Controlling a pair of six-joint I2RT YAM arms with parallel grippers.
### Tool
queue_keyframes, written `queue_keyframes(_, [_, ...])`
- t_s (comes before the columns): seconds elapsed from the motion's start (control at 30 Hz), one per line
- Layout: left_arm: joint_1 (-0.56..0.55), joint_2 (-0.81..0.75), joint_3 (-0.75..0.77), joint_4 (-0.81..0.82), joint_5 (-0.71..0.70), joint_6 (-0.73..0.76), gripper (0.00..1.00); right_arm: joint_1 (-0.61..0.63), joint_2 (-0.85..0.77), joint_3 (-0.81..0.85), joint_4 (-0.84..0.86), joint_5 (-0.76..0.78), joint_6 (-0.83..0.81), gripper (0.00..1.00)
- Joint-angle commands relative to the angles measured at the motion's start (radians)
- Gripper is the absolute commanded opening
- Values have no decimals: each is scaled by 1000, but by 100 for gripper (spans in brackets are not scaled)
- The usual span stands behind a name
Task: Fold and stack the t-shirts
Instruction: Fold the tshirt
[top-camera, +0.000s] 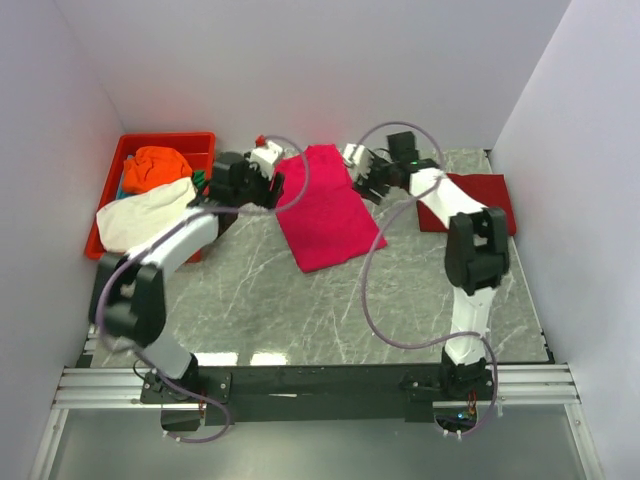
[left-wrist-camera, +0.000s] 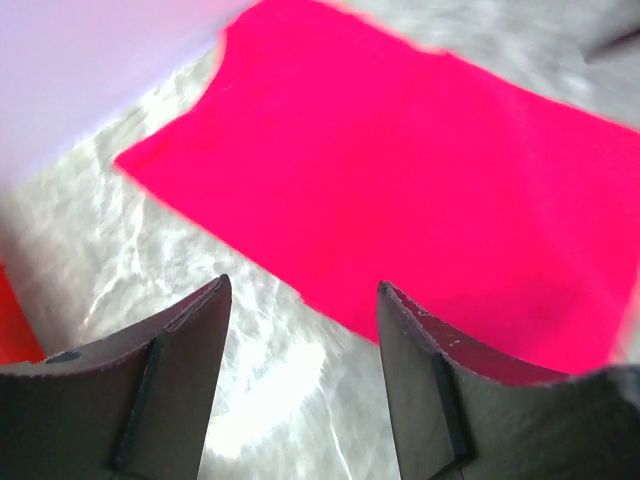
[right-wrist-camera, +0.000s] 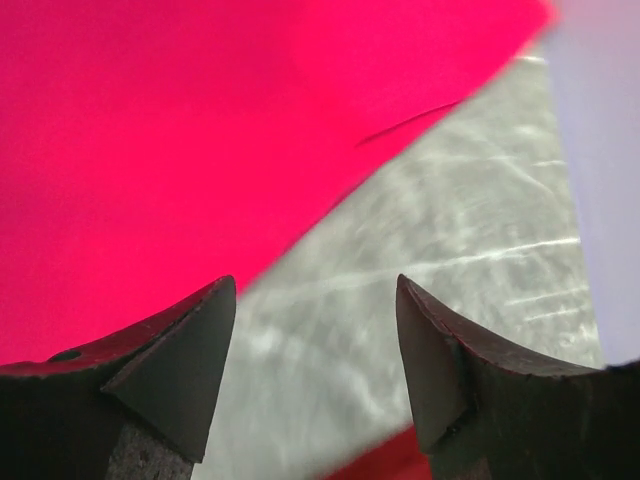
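Observation:
The pink-red t-shirt's near end is lying flat and uncovered, so my left gripper will move back along the t-shirt's long edge and down onto its tray-side near corner (top-camera: 305, 268) (left-wrist-camera: 594, 364).
A bright pink-red t-shirt (top-camera: 325, 208) lies folded into a long flat strip on the marble table, also seen in the left wrist view (left-wrist-camera: 400, 170) and the right wrist view (right-wrist-camera: 180, 140). A darker red t-shirt (top-camera: 478, 200) lies folded at the right; a sliver of it shows in the right wrist view (right-wrist-camera: 375, 462). My left gripper (top-camera: 272, 160) is open and empty beside the strip's far left edge (left-wrist-camera: 303, 290). My right gripper (top-camera: 356, 170) is open and empty beside its far right edge (right-wrist-camera: 315, 285). An orange t-shirt (top-camera: 155, 167) and a white t-shirt (top-camera: 145, 213) sit in the tray.
A rigid red plastic tray (top-camera: 180, 140) stands at the back left, with a bit of teal cloth (top-camera: 200, 180) behind the left arm. White walls close in the table on the back and both sides. A cable loops from each arm over the table.

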Motion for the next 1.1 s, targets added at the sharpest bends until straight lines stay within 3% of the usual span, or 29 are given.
queue_keyframes(0.0, [-54, -138, -186, 72, 221, 250, 65, -47, -150, -64, -350, -319, -445, 72])
queue_keyframes(0.03, [-81, -158, -227, 68, 246, 315, 64, -45, -161, -113, -402, -315, -614, 72])
queue_keyframes(0.1, [-185, -198, -326, 57, 261, 485, 64, -44, -194, -179, -442, -286, -706, 73])
queue_keyframes(0.17, [-244, -200, -372, 51, 246, 538, 64, -41, -216, -270, -409, -261, -758, 74])
queue_keyframes(0.4, [-353, -104, -393, 104, 152, 511, 62, -27, -273, -434, -274, -195, -772, 74])
queue_keyframes(0.7, [-385, 15, -389, 158, -16, 534, 58, -4, -244, -460, -202, -116, -760, 74])
queue_keyframes(0.9, [-395, 59, -387, 149, -90, 555, 54, 10, -199, -439, -175, -68, -723, 65])
queue_keyframes(1.07, [-395, 85, -384, 146, -133, 566, 47, 19, -187, -434, -188, -63, -723, 49])
